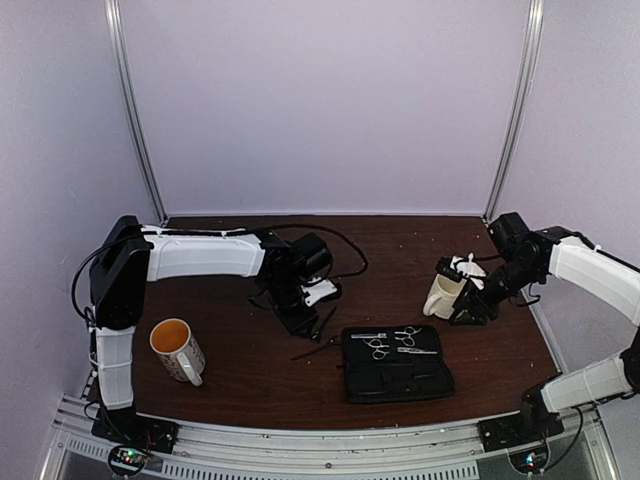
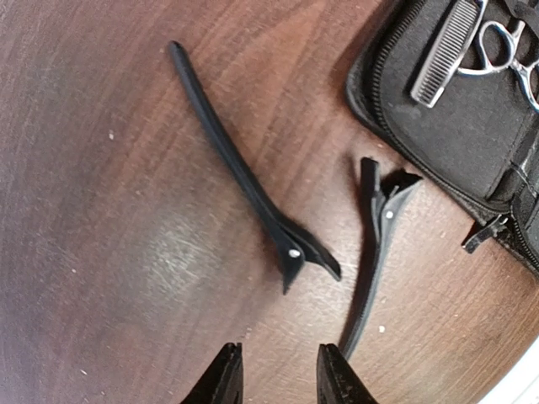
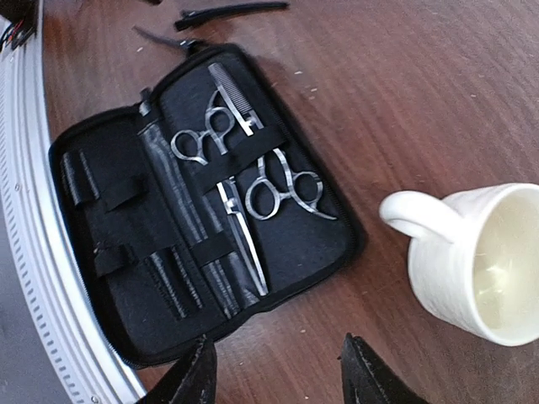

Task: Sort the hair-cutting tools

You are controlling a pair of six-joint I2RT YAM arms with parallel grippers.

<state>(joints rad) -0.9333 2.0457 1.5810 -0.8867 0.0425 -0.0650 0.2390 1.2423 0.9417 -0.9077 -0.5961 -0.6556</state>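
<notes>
I should move my left gripper down onto the hinged end of the slanting black hair clip, because that end is closer to my open fingers than the clip's long tip.
Two thin black hair clips lie on the brown table, one (image 2: 244, 181) slanting and one (image 2: 375, 252) beside the case corner. My left gripper (image 2: 280, 370) hovers just short of them, open and holding nothing. Two silver scissors are strapped inside the open black case (image 3: 126, 278), one (image 3: 282, 189) nearer the white mug and one (image 3: 206, 139) above it. My right gripper (image 3: 278, 358) is open over bare table at the case's edge, beside the mug. From above, the left gripper (image 1: 300, 318) sits left of the case and the right gripper (image 1: 470, 310) right of it.
A white mug (image 3: 484, 261) stands upright right of the case. A mug with an orange inside (image 1: 177, 348) stands near the left arm's base. A cable (image 1: 345, 245) loops behind the left gripper. The metal rail (image 1: 320, 440) marks the near edge.
</notes>
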